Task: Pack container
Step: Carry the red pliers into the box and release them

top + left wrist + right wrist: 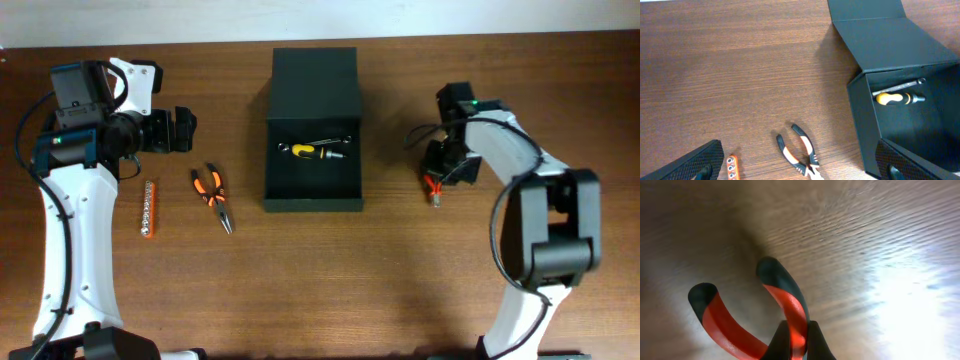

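My right gripper should next lift its pliers, cross left in the overhead view and lower into the container's near part to release, as the bottom of that part is bare.
The dark green-black container point(312, 195) stands open at the table's middle, its flap lid point(314, 85) laid back; it also shows in the left wrist view point(865, 120). Inside lie a yellow-handled screwdriver point(303, 151) and a metal wrench point(325, 141). My right gripper point(437, 178) is shut on one handle of red-and-black pliers point(790, 307), right of the container, low over the table. My left gripper point(180, 130) is open and empty, at the far left. Orange-and-black pliers point(213, 193) and an orange bit holder point(149, 208) lie on the table below it.
The wooden table point(400, 270) runs around the container. The right arm's body point(545, 230) stands at the right front, the left arm's body point(75, 240) along the left side.
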Tool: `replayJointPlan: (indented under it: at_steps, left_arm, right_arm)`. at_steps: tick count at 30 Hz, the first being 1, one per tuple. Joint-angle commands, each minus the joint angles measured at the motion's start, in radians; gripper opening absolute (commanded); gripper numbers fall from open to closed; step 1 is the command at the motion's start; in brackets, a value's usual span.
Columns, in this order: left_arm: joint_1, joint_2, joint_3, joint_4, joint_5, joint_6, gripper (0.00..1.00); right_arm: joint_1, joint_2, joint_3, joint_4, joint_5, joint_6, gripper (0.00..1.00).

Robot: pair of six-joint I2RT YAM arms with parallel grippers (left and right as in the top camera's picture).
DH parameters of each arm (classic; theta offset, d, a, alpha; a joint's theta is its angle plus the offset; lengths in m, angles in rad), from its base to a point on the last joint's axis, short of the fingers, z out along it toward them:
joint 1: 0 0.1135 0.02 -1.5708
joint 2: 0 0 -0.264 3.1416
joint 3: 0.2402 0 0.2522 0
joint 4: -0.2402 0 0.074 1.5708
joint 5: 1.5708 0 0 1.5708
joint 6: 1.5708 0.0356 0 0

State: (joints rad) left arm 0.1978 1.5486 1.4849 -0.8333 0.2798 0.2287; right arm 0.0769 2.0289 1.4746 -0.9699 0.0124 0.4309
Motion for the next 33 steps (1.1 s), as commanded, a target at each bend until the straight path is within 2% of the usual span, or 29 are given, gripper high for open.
replayJointPlan:
  at_steps: [1,8,11,15,20,24,29,33]
  left_arm:
    - [0.003,0.009,0.023,0.0,0.012,0.016,0.99]
    - [0.003,0.009,0.023,0.0,0.012,0.016,0.99]
    - [0.003,0.009,0.023,0.003,0.012,0.016,0.99]
    - [0.003,0.009,0.023,0.002,0.012,0.016,0.99]
    - [0.003,0.009,0.023,0.002,0.012,0.016,0.99]
    - [0.003,0.009,0.023,0.003,0.012,0.016,0.99]
    - [0.003,0.009,0.023,0.002,0.012,0.016,0.99]
    - [0.003,0.009,0.023,0.002,0.012,0.016,0.99]
  right_arm:
    - [0.034,-0.151,0.089,-0.006,0.022,-0.12,0.04]
    - [0.221,-0.299,0.256,-0.013,0.021,-0.389,0.04]
    - [0.329,-0.308,0.322,-0.006,0.021,-0.556,0.04]
    - [0.446,-0.296,0.325,0.047,0.018,-0.702,0.04]
    - [0.542,-0.205,0.312,0.085,-0.043,-0.93,0.04]
    - [0.561,-0.108,0.312,0.091,-0.046,-1.061,0.04]
    - [0.552,0.029,0.312,0.103,-0.047,-1.135,0.04]
    - [0.551,0.124,0.312,0.117,-0.046,-1.135,0.04]
